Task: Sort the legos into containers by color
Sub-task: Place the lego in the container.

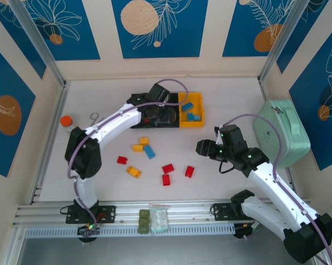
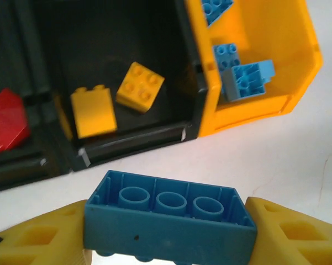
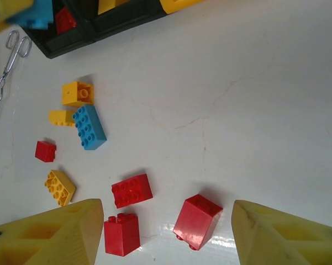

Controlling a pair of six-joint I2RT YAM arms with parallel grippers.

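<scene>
My left gripper moves the oblong blue lego (image 2: 168, 218) outward over the inside of the bin next and lets it go.
My left gripper (image 2: 168, 226) is shut on an oblong blue lego (image 2: 168, 218), studs down, just in front of the containers. The middle black bin (image 2: 132, 141) holds two yellow bricks (image 2: 140, 86). A red brick (image 2: 5, 118) lies in the left black bin. The yellow bin (image 2: 254, 107) holds several blue bricks (image 2: 240, 77). My right gripper (image 3: 166, 237) hangs open above three red legos (image 3: 197, 221) on the table. Further left lie a blue brick (image 3: 89, 127), three yellow ones (image 3: 77, 93) and a small red one (image 3: 45, 150).
A large mint-green case (image 1: 282, 132) stands at the right wall. An orange-capped bottle (image 1: 66, 121) and metal tongs (image 1: 94, 117) lie at the left. Olive-green blocks (image 1: 145, 221) and a clear bag (image 1: 159, 218) rest on the front rail.
</scene>
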